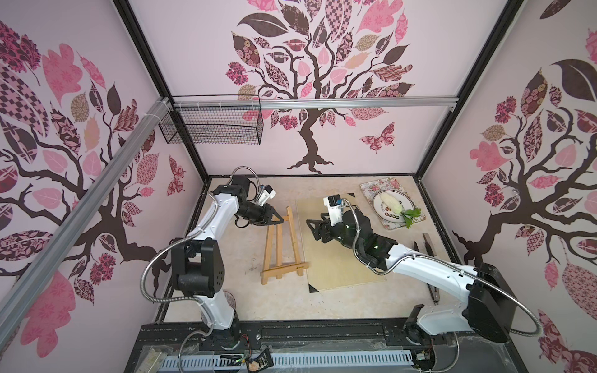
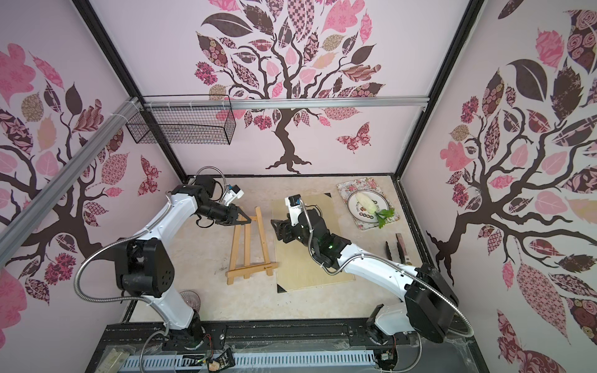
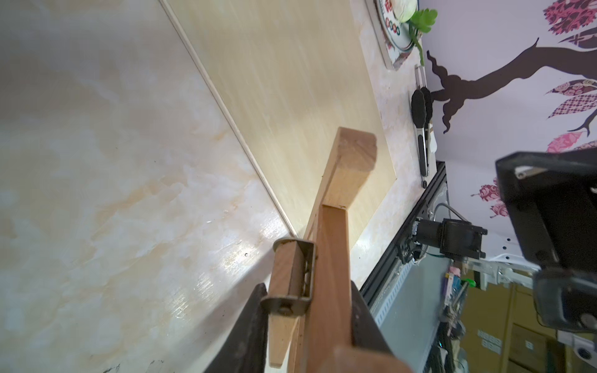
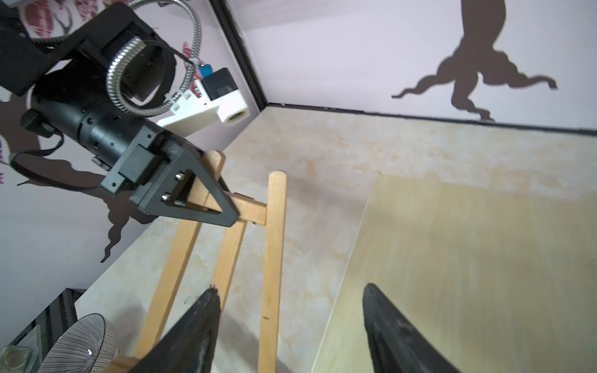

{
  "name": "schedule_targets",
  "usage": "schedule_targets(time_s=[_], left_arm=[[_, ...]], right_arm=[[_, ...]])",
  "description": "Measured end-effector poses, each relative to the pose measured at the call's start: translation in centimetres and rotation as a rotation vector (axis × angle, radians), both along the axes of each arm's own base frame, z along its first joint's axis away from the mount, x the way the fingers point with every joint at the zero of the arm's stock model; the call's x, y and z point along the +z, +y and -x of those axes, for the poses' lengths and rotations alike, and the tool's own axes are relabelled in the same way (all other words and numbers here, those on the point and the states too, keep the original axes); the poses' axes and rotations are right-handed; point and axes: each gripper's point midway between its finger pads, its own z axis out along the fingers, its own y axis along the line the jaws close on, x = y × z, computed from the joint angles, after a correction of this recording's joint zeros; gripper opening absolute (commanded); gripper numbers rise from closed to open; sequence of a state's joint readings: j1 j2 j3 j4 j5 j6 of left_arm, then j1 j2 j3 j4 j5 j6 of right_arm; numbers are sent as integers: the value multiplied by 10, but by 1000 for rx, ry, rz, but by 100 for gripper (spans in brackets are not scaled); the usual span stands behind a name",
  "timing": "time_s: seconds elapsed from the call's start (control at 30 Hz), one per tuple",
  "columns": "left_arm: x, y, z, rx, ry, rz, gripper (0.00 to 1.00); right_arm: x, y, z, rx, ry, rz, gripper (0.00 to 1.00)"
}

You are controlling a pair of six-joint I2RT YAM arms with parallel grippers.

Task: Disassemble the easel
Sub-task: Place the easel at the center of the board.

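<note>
Next, the left gripper lowers the easel's top onto the free, bare tabletop below the gripper, on the side away from the board, and releases it.
The easel [image 1: 280, 248] [image 2: 248, 248], an A-frame of light wooden slats, stands left of centre on the table, its ledge bar [image 1: 287, 268] with the dark logo at the near end. My left gripper [image 1: 278, 221] [image 2: 246, 221] [image 4: 226, 216] is shut on the easel's top, at the upper crossbar. In the left wrist view the black fingers [image 3: 252, 316] clamp a slat [image 3: 332, 258] and the metal hinge bracket [image 3: 295, 277] beside it. My right gripper [image 1: 311, 226] [image 2: 276, 226] [image 4: 289, 290] hovers open just right of the easel, gripping nothing.
A large pale board with black corners [image 1: 342, 258] [image 4: 468, 258] lies flat to the right of the easel, under my right arm. A floral tray [image 1: 371, 189] with a plate and vegetable sits at the back right. Tongs [image 1: 416, 247] lie by the right wall. A striped bowl [image 4: 80, 342] stands by the left arm's base.
</note>
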State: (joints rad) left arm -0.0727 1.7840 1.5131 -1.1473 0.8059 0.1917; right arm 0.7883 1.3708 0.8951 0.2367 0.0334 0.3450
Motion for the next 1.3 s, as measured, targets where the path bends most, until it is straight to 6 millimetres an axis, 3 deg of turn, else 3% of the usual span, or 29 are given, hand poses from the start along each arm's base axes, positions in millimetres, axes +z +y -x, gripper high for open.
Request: schedule_targets(time_s=[0.13, 0.43, 0.6, 1.0, 1.3], left_arm=[[-16, 0, 1, -28, 93, 30, 0], [-54, 10, -22, -12, 205, 66, 0], [-68, 14, -32, -1, 220, 69, 8], [-94, 34, -55, 56, 161, 24, 18], [-129, 51, -48, 142, 195, -7, 29]], right_arm=[[-27, -12, 0, -24, 102, 25, 72], [-64, -4, 5, 13, 206, 72, 73], [-78, -2, 4, 18, 232, 92, 73], [-83, -1, -1, 9, 242, 104, 73], [-84, -5, -5, -14, 237, 110, 73]])
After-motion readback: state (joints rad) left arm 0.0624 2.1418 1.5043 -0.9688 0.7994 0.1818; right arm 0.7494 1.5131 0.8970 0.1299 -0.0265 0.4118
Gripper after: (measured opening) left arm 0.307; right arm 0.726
